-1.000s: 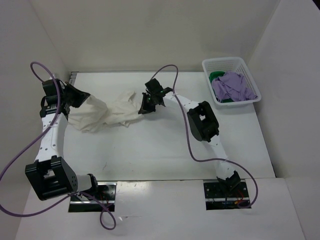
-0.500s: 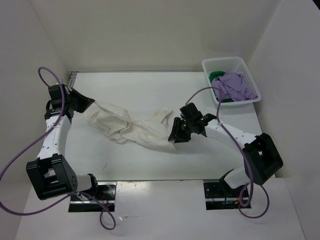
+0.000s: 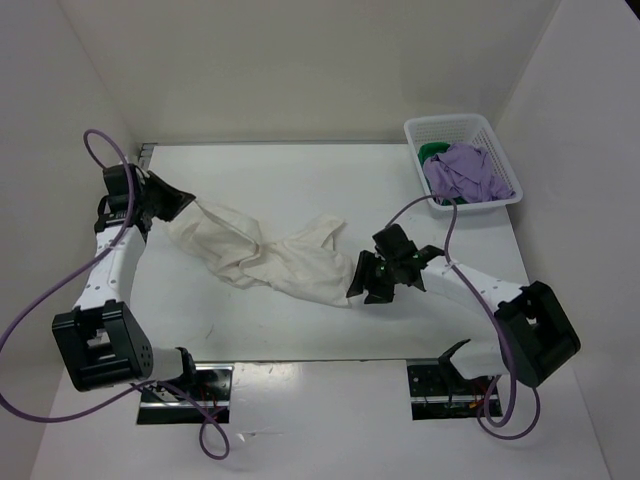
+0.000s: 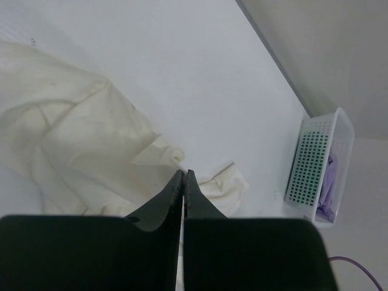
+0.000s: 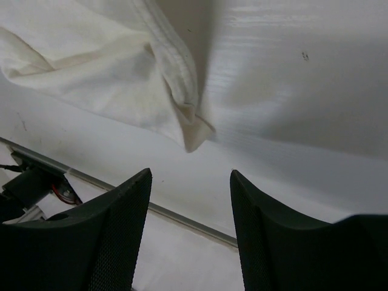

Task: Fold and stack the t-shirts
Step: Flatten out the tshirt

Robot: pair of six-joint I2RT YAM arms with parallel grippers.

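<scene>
The shirt's loose corner [image 3: 345, 303] [image 5: 193, 131] lies below my right gripper toward the left in the top view and juts out free. My right gripper moves down that way onto it next.
The white t-shirt [image 3: 290, 265] lies twisted and stretched across the table from far left to near centre. My left gripper [image 3: 183, 206] is shut on its left end; in the left wrist view the closed jaws [image 4: 183, 174] sit over the cream cloth [image 4: 79, 151]. Just right of the shirt's other end, my right gripper [image 3: 361, 286] hangs open and holds nothing. In the right wrist view a loose corner of the shirt [image 5: 194, 136] lies ahead of the spread gripper [image 5: 191, 176]. The lavender t-shirt [image 3: 466, 172] and the green t-shirt [image 3: 432, 150] lie in the basket.
A white lattice basket [image 3: 452, 124] stands at the table's far right corner, also seen in the left wrist view as the basket [image 4: 315, 163]. White walls enclose the table [image 3: 300, 180] on three sides. The table's near edge [image 5: 182, 218] runs close under the right gripper.
The right gripper dragged the shirt's right end rightward and toward the near edge, then opened and let it go. The left gripper stayed shut on the other end.
</scene>
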